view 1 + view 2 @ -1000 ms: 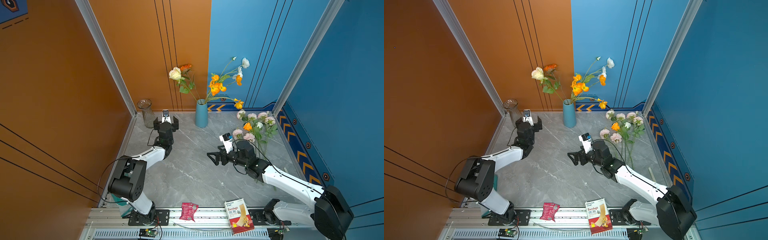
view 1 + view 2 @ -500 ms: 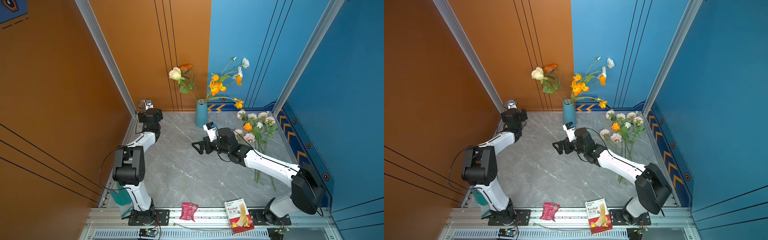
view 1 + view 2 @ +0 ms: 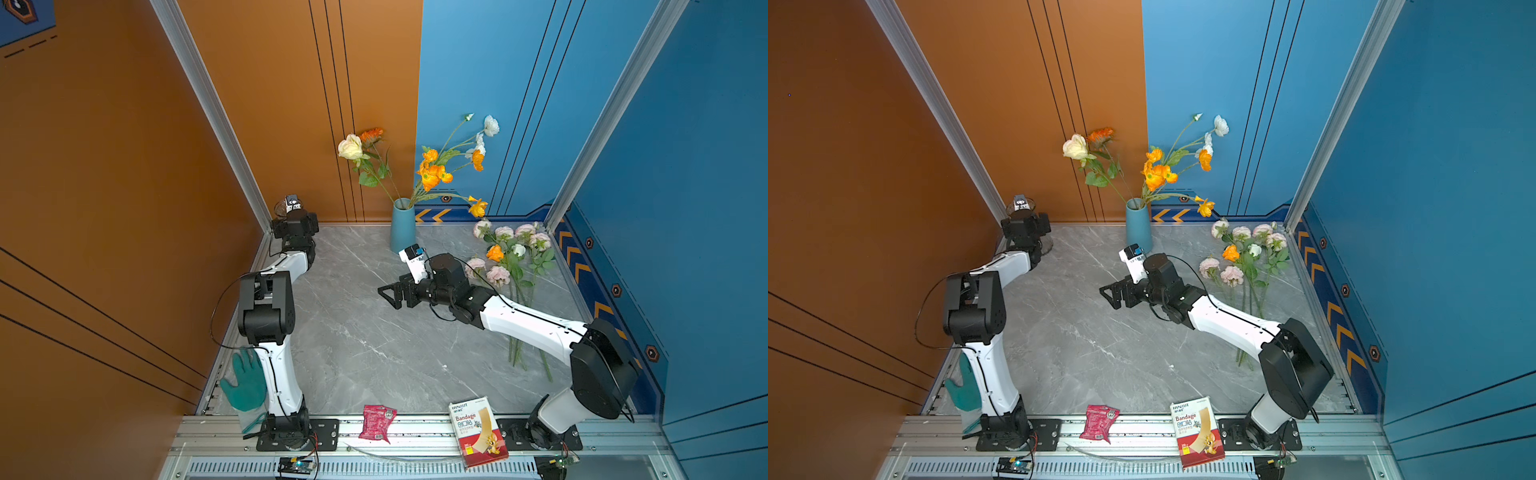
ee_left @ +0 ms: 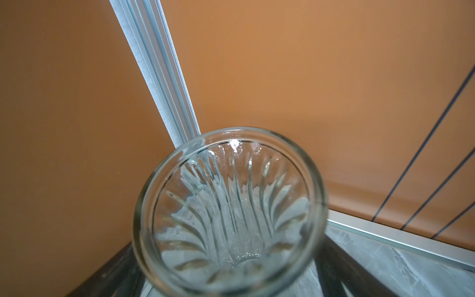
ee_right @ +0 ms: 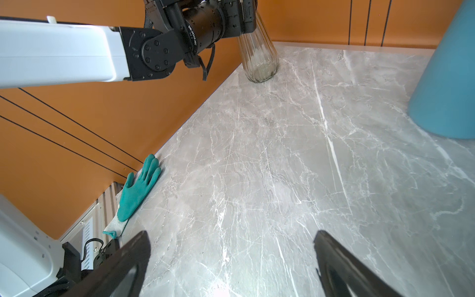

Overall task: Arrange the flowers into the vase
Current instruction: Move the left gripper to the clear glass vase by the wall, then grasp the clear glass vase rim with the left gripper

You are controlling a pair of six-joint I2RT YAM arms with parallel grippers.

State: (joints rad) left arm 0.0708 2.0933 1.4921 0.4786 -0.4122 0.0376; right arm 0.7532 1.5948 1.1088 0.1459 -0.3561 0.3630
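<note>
The glass vase's upper part [image 4: 231, 207] already stands between the open fingers of my left gripper, so I should ease the gripper straight outward, deeper around it.
A blue vase [image 3: 402, 230] stands at the back of the table with orange, cream and white flowers [image 3: 432, 174] in it. More flowers [image 3: 511, 257], pink, orange and white, lie on the table at the back right. A clear ribbed glass vase [image 4: 228, 205] stands empty in the back left corner. My left gripper [image 4: 227, 243] is open, with one finger on each side of this glass vase's upper part [image 5: 259, 59]. My right gripper [image 3: 390, 296] hangs open and empty over the middle of the table, left of the lying flowers.
A green glove [image 3: 245, 384] lies at the table's front left edge beside the left arm's base. A red packet [image 3: 376, 422] and a bandage box [image 3: 478, 432] rest on the front rail. Orange and blue walls close in the table.
My left gripper has swung left into the back left corner, onto the glass vase. My right gripper has moved left, away from the lying flowers. Both stayed open.
</note>
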